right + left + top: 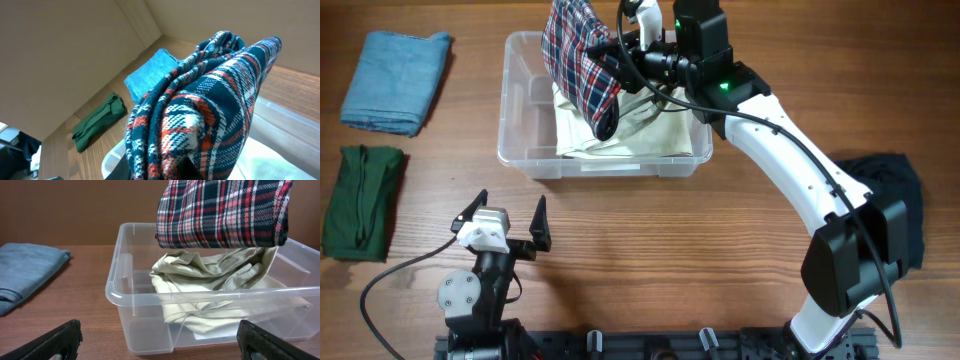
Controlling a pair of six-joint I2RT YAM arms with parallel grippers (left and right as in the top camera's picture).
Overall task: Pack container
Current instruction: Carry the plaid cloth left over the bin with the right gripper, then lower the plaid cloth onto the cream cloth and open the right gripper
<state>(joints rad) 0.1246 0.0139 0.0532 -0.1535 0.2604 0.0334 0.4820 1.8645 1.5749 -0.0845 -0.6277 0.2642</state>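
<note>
My right gripper turns and lowers to the right in the overhead view next, toward the container's far corner, because the plaid cloth hangs above the cream garment.
The clear plastic container stands at the table's back centre with a cream folded garment inside; it also shows in the left wrist view. My right gripper is shut on a folded plaid cloth and holds it above the container's far side; the cloth hangs over the cream garment in the left wrist view and covers the middle of the right wrist view, hiding the fingertips. My left gripper is open and empty in front of the container, its fingers at the frame's bottom corners.
A blue folded cloth lies at the back left, a green folded cloth below it. A dark navy garment lies at the right, behind the right arm.
</note>
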